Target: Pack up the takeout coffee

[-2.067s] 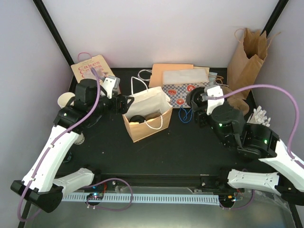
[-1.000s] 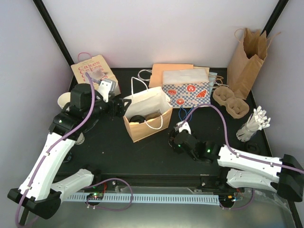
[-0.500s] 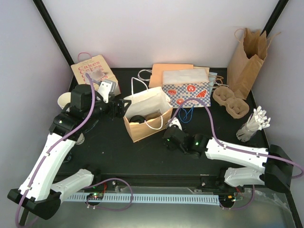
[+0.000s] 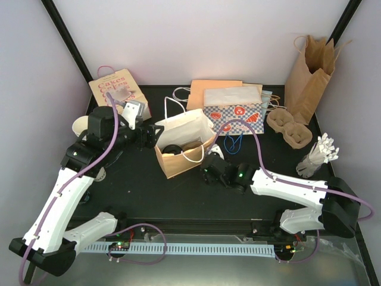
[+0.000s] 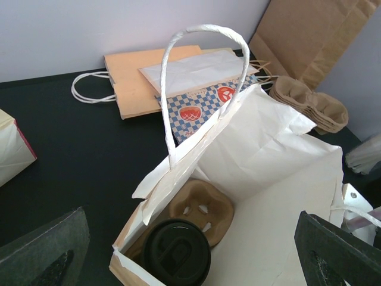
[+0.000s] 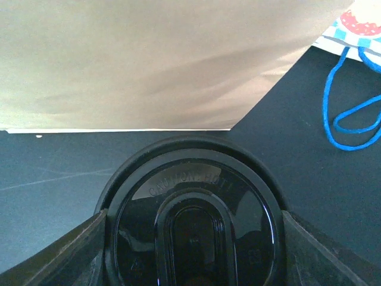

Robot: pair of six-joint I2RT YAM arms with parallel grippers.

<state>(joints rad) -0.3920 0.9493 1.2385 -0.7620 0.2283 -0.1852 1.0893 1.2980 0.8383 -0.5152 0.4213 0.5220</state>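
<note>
The tabletop behind the right gripper is clear, so the robot will draw the coffee back onto it next, away from the bag's side that crowds the coffee's lid, and release it there.
A takeout coffee (image 6: 193, 226), seen by its black lid, sits between the fingers of my right gripper (image 6: 193, 256), which is shut on it. In the top view the right gripper (image 4: 211, 168) stands low over the table, just off the right side of the white-lined paper bag (image 4: 178, 164). The bag wall (image 6: 149, 59) fills the view right ahead of the lid. Another lidded coffee (image 5: 175, 253) stands inside the bag (image 5: 274, 143) in a brown cup carrier (image 5: 202, 205). My left gripper (image 5: 189, 238) is open at the bag's left rim, also shown as the left gripper (image 4: 147, 134).
Behind the bag lie flat orange bags (image 4: 214, 89) and a checkered one (image 4: 233, 113). A tall brown bag (image 4: 309, 71), empty cup carriers (image 4: 289, 128) and a bundle of white sticks (image 4: 318, 154) stand at the right. A "Cakes" bag (image 4: 116, 88) and a lidless cup (image 4: 81, 125) sit far left.
My right arm swung from the back right, down and leftwards across the table, bringing the coffee up beside the bag's right side. The left arm has hardly moved.
</note>
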